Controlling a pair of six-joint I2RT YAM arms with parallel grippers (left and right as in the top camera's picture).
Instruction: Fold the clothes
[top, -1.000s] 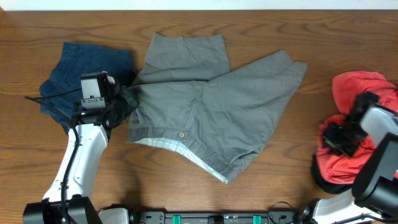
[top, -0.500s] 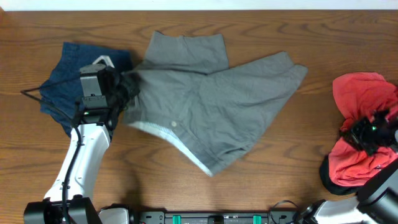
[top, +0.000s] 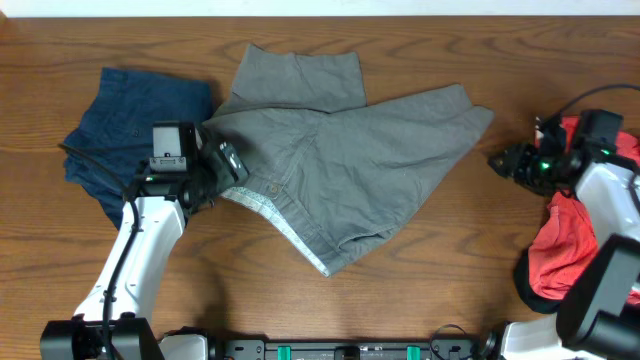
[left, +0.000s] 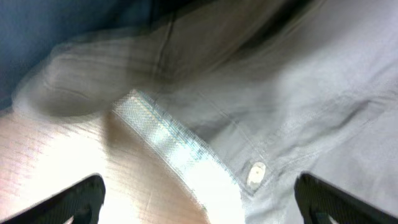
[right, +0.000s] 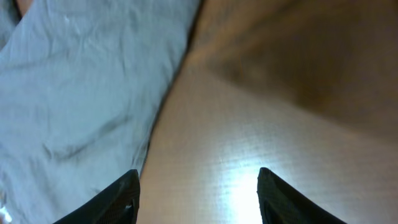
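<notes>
My right gripper's open fingers are over bare wood next to the cloth. My right gripper should next move down and outward onto the shorts' pointed corner (top: 484, 115).
The grey shorts (top: 350, 150) lie spread across the middle of the table, with the pale inner waistband (left: 168, 140) and button (left: 255, 174) turned up at their left. My left gripper (top: 232, 165) hovers over that waistband, jaws wide open and holding nothing (left: 199, 208). A dark navy garment (top: 130, 120) lies at far left. The red T-shirt (top: 565, 250) is bunched at the right edge. My right gripper (top: 500, 162) is open over bare wood just right of the shorts' leg (right: 81, 93), with nothing between its fingers (right: 198, 202).
The wooden table (top: 450, 280) has bare wood along the front and between the shorts and the red T-shirt. A black rail (top: 340, 350) runs along the front edge between the arm bases.
The left gripper dragged the shorts' waist leftward, then opened and let it go. The right arm left the red T-shirt, moved up and left toward the shorts' leg, and its jaws opened.
</notes>
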